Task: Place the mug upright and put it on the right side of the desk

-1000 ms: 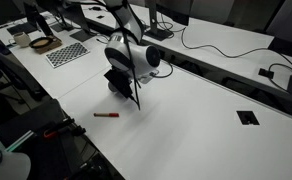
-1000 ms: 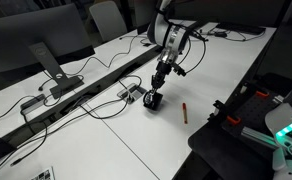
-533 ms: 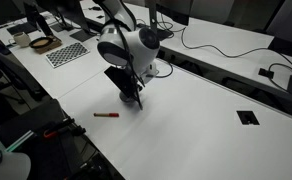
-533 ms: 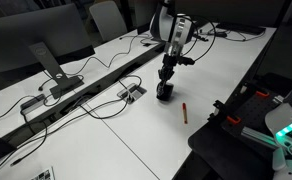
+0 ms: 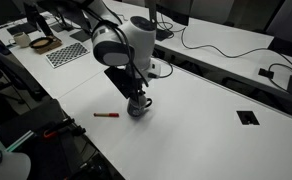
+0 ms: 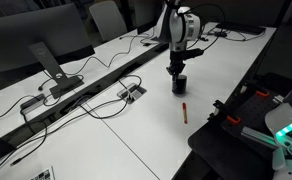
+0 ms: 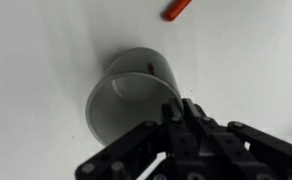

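The mug is upright. My gripper will go down slightly toward the bare desk below, move gently away from the red marker (image 5: 106, 115), and let go of the side of the mug.
The grey mug (image 5: 137, 107) stands upright, on or just above the white desk (image 5: 196, 120), in both exterior views (image 6: 178, 85). In the wrist view I look down into its open top (image 7: 131, 95). My gripper (image 5: 136, 97) points straight down and is shut on the mug's rim (image 7: 182, 108); it also shows in an exterior view (image 6: 177, 72). A red marker (image 5: 106, 115) lies on the desk close to the mug, also visible in an exterior view (image 6: 185, 111) and the wrist view (image 7: 177, 9).
A black cable grommet (image 5: 248, 118) sits in the desk. Cables (image 6: 86, 95) and a small cable box (image 6: 131, 93) run along the desk's middle. A monitor stand (image 6: 48, 62) and a checkerboard (image 5: 68, 53) stand farther off. Dark equipment (image 6: 256, 110) sits at the desk edge.
My gripper has carried the mug along the desk away from the cable box and nearer the red marker. The wrist has turned to point straight down, and the mug is now upright.
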Available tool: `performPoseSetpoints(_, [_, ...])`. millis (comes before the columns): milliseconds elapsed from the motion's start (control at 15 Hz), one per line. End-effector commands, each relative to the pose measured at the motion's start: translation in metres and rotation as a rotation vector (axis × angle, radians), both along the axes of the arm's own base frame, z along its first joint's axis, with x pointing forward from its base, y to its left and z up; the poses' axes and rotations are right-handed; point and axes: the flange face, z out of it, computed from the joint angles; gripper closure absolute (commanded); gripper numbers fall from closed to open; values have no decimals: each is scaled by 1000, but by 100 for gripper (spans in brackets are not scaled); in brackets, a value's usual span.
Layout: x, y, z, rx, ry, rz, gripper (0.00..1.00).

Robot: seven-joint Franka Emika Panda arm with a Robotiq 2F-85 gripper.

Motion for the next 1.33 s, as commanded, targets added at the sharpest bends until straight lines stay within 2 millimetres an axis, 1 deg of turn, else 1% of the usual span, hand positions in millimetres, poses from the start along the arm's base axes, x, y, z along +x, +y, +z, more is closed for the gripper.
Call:
performPoseSetpoints(0, [-3, -10, 18, -146, -41, -78, 98])
performPoseSetpoints(133, [0, -16, 18, -201, -58, -113, 98])
performPoseSetpoints(267, [1, -18, 15, -226, -60, -148, 98])
performPoseSetpoints(600, [-2, -6, -3, -191, -85, -222, 98])
performPoseSetpoints(1000, [-11, 18, -34, -157, -146, -232, 98])
performPoseSetpoints(1133, [-12, 20, -36, -154, -152, -237, 98])
performPoseSetpoints(1267, [-12, 20, -33, -143, -154, -242, 98])
